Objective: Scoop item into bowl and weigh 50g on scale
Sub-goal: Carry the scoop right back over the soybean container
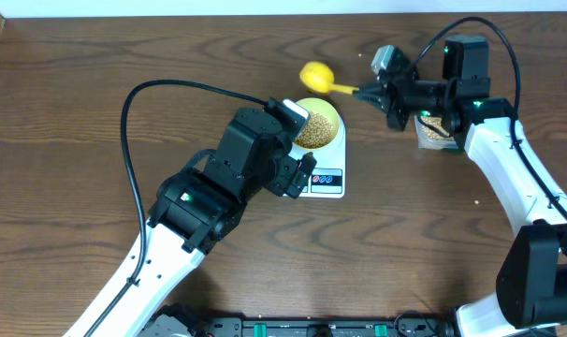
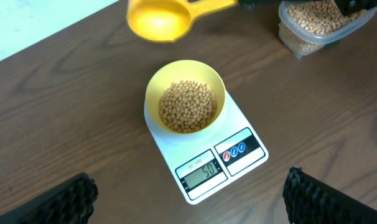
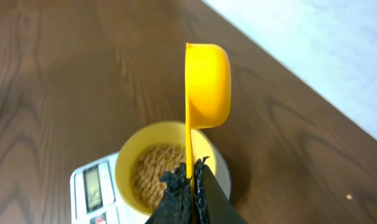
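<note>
My right gripper needs to swing down and to the right in the overhead view to free the scoop [image 3: 207,84], because the tub of beans is lower on that side.
The pale yellow bowl [image 2: 185,96] sits on the white scale [image 2: 223,158] and holds a heap of tan beans [image 2: 187,106]. The scale's display [image 2: 203,172] reads 50. In the overhead view the bowl [image 1: 318,124] and scale [image 1: 326,180] lie mid-table, partly hidden by my left arm. My left gripper [image 2: 188,199] is open and empty, above the table in front of the scale. My right gripper [image 3: 192,177] is shut on the handle of the yellow scoop [image 3: 207,84], held turned on its side in the air beyond the bowl [image 3: 157,165]; the scoop also shows overhead [image 1: 315,75].
A clear plastic tub of beans [image 2: 319,25] stands at the right, under my right arm in the overhead view [image 1: 433,131]. A stray bean [image 3: 349,197] lies on the wooden table. The table's far edge runs along the top.
</note>
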